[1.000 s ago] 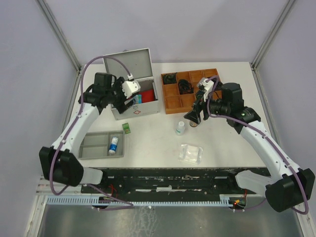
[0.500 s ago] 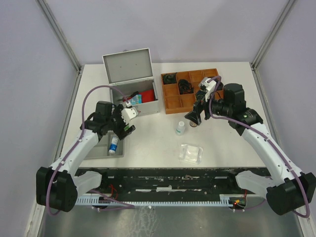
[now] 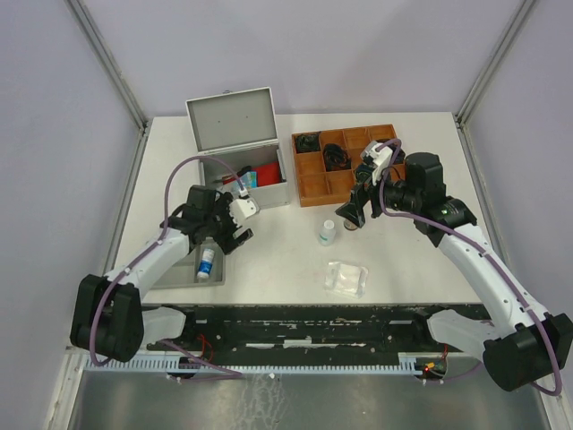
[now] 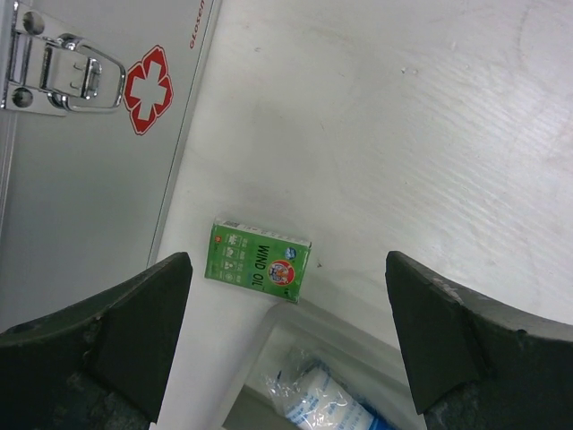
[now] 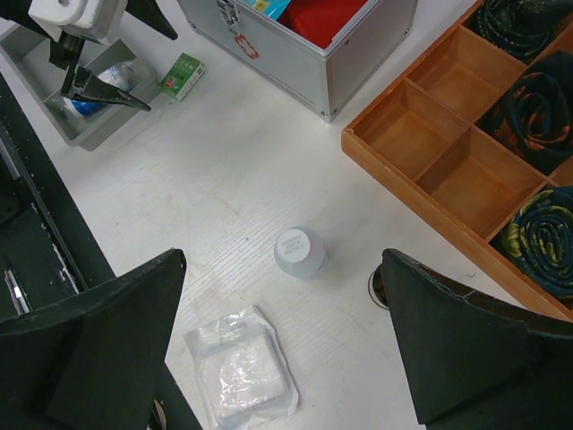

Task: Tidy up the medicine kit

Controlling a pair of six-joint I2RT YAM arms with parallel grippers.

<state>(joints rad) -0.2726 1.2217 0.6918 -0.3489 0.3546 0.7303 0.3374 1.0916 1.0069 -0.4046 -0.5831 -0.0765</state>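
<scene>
I need to lower my left gripper first, to get one finger at each short end of the small green box.
The medicine kit stands open at the back left with its lid up. Its front wall with latch and red mark shows in the left wrist view and in the right wrist view. A small green box lies on the table just in front of it. My left gripper hovers open and empty above the green box. My right gripper is open and empty above a small white bottle.
A grey tray holds a wrapped bottle at the near left. A clear gauze packet lies near the front. A wooden compartment tray with dark rolled items is behind the right gripper. A red pouch lies inside the kit.
My left arm has come away from over the open kit, down toward the table in front of it, over the green box. The right arm has barely moved.
</scene>
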